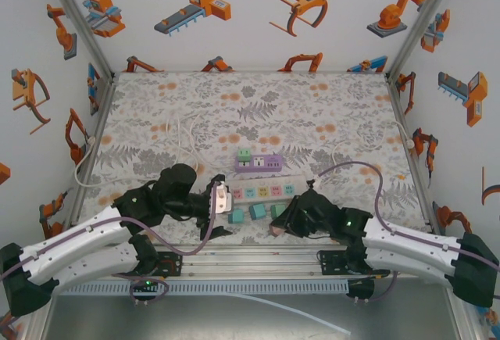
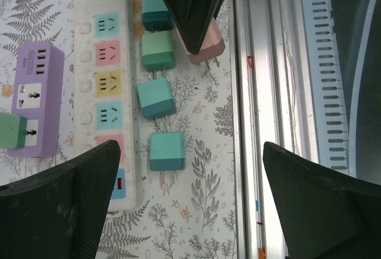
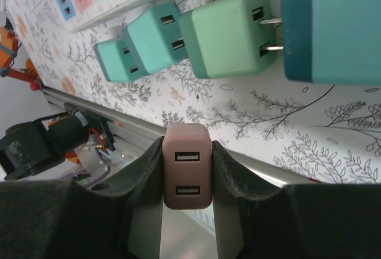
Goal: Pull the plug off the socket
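Note:
The pink plug (image 3: 187, 167) goes down next in my right gripper onto the bare floral mat between the loose green plug and the aluminium bar, and is released there.
My right gripper (image 3: 187, 155) is shut on a pink two-port plug (image 3: 187, 167), held over the table's near edge, clear of the white power strip (image 1: 262, 191). In the top view that gripper (image 1: 278, 227) sits just in front of the strip. My left gripper (image 2: 190, 208) hangs open over the strip's left end (image 2: 110, 62), nothing between its fingers (image 2: 65, 211). Several teal and green plugs (image 2: 166, 150) lie loose beside the strip, prongs bare. A green plug (image 2: 12, 131) sits in the purple socket block (image 2: 36, 92).
An aluminium rail (image 2: 262, 122) runs along the table's near edge right beside the loose plugs. A white cable (image 1: 187, 143) curls across the floral mat behind the purple block (image 1: 262, 163). Patterned walls close in the left, right and back.

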You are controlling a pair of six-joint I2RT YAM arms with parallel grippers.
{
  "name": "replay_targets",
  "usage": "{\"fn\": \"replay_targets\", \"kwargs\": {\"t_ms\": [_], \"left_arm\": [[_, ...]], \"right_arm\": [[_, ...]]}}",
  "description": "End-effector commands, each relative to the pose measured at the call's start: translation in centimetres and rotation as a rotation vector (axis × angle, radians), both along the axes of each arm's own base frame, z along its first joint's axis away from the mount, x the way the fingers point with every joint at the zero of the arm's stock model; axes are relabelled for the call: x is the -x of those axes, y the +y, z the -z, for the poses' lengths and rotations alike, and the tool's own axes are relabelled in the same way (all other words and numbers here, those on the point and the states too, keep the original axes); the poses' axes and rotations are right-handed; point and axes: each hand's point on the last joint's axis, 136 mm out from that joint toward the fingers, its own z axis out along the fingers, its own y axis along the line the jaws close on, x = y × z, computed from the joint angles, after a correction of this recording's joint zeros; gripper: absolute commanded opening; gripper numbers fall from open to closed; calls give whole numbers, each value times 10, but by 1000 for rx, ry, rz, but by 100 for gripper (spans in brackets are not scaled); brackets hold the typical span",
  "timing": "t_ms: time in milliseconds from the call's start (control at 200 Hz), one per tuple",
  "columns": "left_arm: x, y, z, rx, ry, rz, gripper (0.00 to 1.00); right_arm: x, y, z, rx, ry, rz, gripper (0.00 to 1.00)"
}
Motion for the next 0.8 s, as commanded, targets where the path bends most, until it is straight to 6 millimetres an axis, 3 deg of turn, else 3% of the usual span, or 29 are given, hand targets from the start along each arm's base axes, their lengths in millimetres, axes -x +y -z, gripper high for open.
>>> {"fn": "replay_targets", "kwargs": {"t_ms": [0, 245, 526, 796], "left_arm": [[4, 3, 7, -19, -31, 23, 97], [0, 2, 12, -40, -40, 17, 97], [-4, 0, 17, -52, -29, -4, 97], [-9, -2, 16, -44, -35, -27, 97]], "right_arm": [[-14, 3, -4, -31, -69, 80, 22], [-13, -1, 18, 13, -77, 85, 29], [-2, -16, 34, 103, -35, 76, 50], [0, -32, 35, 134, -28, 112, 55]]}}
